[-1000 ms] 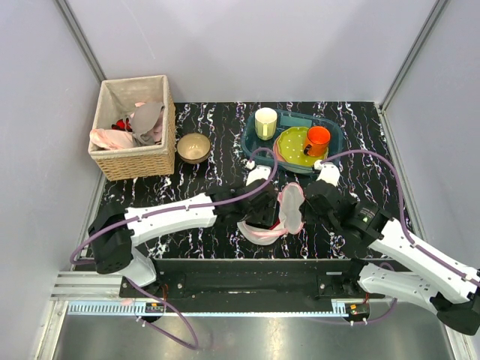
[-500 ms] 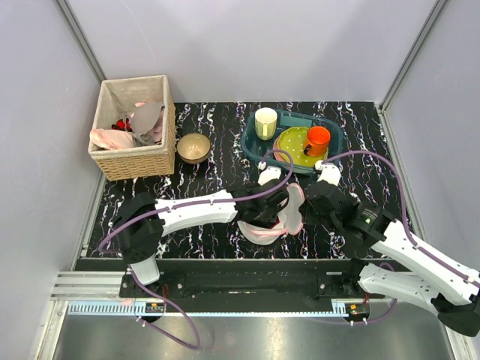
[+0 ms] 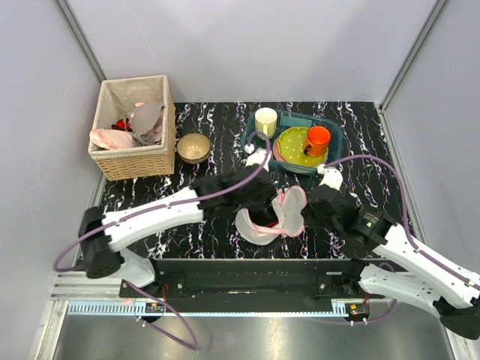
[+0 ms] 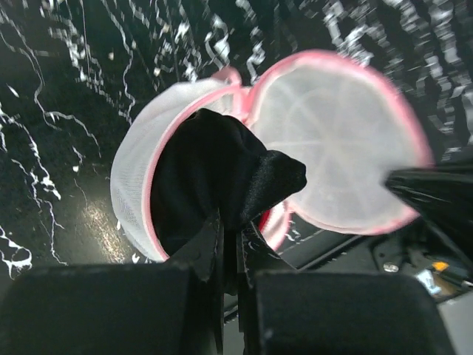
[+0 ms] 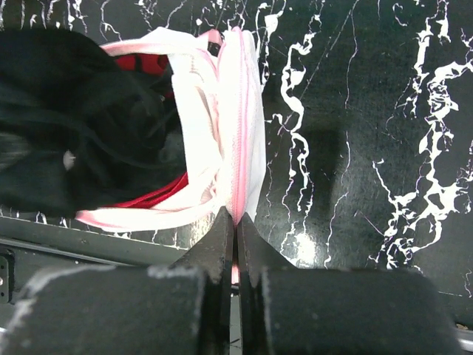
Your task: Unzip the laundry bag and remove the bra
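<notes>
I should next lift my left gripper, swing it outward and left in the top view, and let go of the black cloth over the wicker basket (image 3: 135, 121), since cloths lie there.
The laundry bag (image 4: 340, 148), white mesh with pink zipper trim, lies unzipped and spread like a clamshell near the table's front edge (image 3: 289, 210). The bra (image 4: 222, 166) bulges out of the bag's left half as dark satiny fabric, with a separate red cloth under it in the bag (image 5: 148, 200). My left gripper (image 4: 230, 229) is shut on this fabric at the bag's mouth. My right gripper (image 5: 236, 222) is shut on the pink zipper edge of the bag (image 5: 236, 111) and holds that half upright. In the top view the left gripper (image 3: 262, 204) is over the bag and the right gripper (image 3: 311, 206) is just right of it.
A wicker basket (image 3: 133, 139) with pale cloths stands at the back left, with a bronze bowl (image 3: 193, 147) beside it. A teal tray (image 3: 289, 117) behind the bag holds a yellow-green plate (image 3: 292, 146), an orange mug (image 3: 317, 139) and a cream cup (image 3: 265, 122).
My left gripper has closed on the dark fabric inside the bag and its arm has lifted. The bag's halves have spread further apart. The right gripper has kept its hold.
</notes>
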Robot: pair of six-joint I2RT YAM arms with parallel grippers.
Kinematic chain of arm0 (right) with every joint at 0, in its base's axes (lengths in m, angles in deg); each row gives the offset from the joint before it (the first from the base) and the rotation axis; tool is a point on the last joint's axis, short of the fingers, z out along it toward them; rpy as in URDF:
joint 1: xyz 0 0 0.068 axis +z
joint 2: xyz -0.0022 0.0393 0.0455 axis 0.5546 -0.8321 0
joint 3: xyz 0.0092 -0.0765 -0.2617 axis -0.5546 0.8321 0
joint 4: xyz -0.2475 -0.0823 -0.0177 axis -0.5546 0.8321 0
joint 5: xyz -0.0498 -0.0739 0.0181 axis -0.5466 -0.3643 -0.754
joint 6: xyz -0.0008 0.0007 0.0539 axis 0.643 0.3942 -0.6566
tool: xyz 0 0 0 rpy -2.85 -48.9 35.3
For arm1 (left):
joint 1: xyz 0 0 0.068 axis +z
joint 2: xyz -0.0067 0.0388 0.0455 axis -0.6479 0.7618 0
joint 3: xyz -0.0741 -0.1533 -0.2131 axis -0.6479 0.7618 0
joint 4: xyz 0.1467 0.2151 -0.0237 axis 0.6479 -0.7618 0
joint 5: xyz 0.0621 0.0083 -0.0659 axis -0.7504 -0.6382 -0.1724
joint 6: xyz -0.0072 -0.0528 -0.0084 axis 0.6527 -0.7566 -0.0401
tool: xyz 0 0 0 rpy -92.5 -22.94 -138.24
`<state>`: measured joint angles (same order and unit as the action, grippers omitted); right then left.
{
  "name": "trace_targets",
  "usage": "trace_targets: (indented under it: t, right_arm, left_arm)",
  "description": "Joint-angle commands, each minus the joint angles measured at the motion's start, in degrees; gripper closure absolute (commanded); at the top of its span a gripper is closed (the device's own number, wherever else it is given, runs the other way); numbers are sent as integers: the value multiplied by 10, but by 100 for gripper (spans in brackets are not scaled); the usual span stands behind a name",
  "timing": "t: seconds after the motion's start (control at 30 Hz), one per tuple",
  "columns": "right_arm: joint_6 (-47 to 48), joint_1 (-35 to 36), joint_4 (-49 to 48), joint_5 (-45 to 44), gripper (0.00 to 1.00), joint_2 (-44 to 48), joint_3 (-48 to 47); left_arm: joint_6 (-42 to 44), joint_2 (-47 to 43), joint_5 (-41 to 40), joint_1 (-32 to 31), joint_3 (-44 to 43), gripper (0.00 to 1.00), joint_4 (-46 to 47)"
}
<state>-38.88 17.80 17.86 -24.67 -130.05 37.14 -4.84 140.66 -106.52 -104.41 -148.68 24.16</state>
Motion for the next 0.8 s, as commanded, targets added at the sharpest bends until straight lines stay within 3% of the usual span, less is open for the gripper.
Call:
trace_targets:
  t: [0.0,0.3,0.57,0.67,0.77]
  right_arm:
    - [-15,4,-21,-18,100,-5,14]
    - [-21,4,-45,3,100,-14,41]
    - [-16,3,-48,18,100,-21,35]
    - [-14,4,-49,19,100,-28,28]
    - [-17,4,-50,25,100,-35,25]
  left_arm:
    - [42,-81,12,0,-51,100,-16]
    - [69,-187,-30,19,-88,100,-10]
    - [136,-246,-186,31,-135,100,7]
    - [179,-238,-231,65,-191,100,-3]
    - [205,-218,-197,150,-247,100,-5]
